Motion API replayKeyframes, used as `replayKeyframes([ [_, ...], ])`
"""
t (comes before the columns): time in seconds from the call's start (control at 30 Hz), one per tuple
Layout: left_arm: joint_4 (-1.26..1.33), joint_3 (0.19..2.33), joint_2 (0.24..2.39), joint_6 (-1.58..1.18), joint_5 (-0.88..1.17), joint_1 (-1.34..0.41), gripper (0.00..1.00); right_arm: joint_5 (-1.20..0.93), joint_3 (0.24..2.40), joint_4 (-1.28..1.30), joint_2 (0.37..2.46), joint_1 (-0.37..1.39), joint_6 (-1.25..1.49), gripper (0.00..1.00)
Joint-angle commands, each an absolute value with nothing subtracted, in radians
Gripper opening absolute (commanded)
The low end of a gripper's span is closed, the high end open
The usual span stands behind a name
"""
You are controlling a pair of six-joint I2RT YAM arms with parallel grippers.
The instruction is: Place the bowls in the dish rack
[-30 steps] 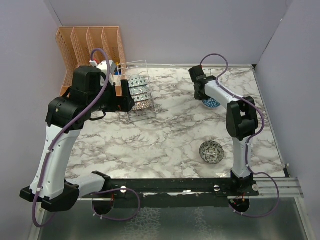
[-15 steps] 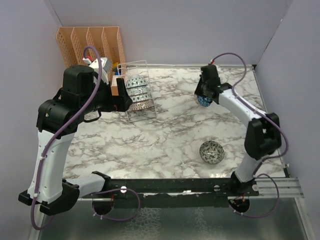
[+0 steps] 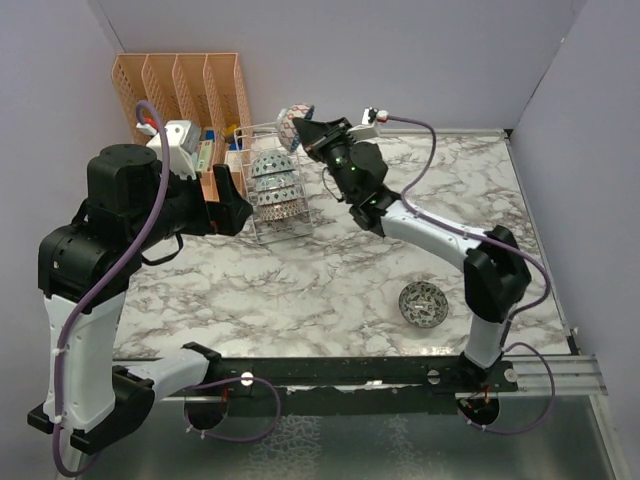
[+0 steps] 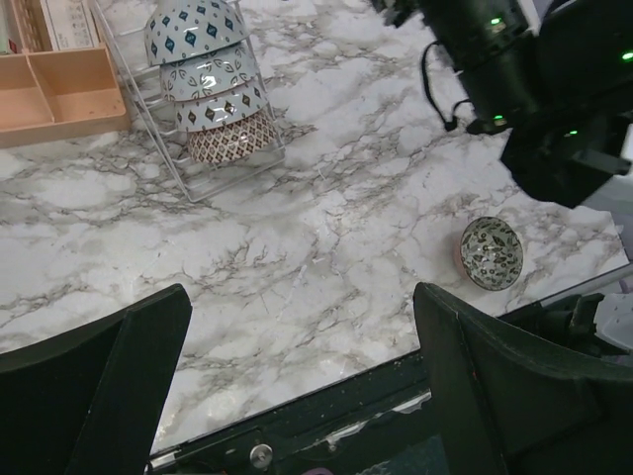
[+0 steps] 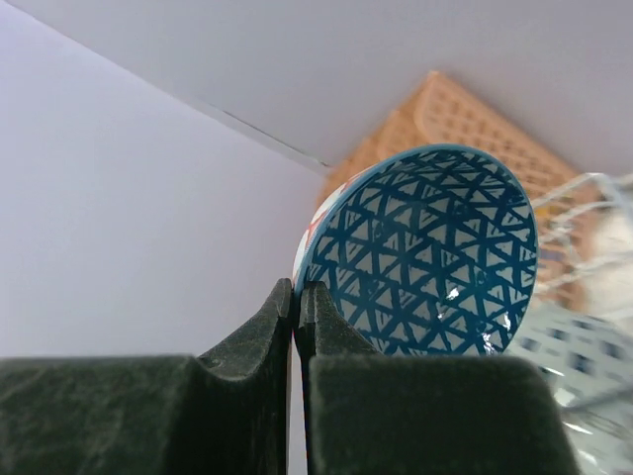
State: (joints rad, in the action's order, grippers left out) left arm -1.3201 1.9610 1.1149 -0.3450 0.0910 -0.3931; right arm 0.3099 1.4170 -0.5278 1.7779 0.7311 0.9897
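My right gripper shifts toward the peach organiser next and lowers the blue bowl into the rack's back end, open behind the rearmost bowl.
My right gripper is shut on the rim of a blue bowl and holds it on edge in the air above the back of the wire dish rack. In the right wrist view the bowl's blue triangle-patterned inside faces the camera, with my gripper pinching its left rim. Several bowls stand on edge in the rack. A dark grey-green bowl sits upright on the table at the near right, also seen in the left wrist view. My left gripper is wide open and empty, left of the rack.
A peach slotted organiser stands at the back left against the wall, to the left of the rack. Its tray end lies beside the rack. The right arm's forearm crosses above the table's middle. Grey walls close in on three sides.
My right gripper lifted the blue bowl from the far right of the table and carried it left to above the rack. My left arm drew back and away from the rack.
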Motion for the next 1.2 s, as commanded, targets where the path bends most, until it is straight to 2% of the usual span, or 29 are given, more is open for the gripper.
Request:
replayKeyframes([
  [0.0,-1.358,2.004,1.092,-0.321,0.096,-0.396,0.98,0.48,1.585,-0.952,1.953,0.796,1.073,0.01],
  [0.2,-1.386,2.025,1.078,-0.297,0.093,-0.396,0.98,0.585,1.803,-0.99,2.187,0.85,1.126,0.01],
  [0.5,-1.416,2.034,1.072,-0.249,0.085,-0.397,0.98,0.679,1.868,-1.004,2.339,0.882,1.332,0.01],
  [1.17,-1.414,2.009,1.069,-0.214,0.076,-0.412,0.99,0.725,1.814,-0.907,2.396,0.901,1.579,0.01],
])
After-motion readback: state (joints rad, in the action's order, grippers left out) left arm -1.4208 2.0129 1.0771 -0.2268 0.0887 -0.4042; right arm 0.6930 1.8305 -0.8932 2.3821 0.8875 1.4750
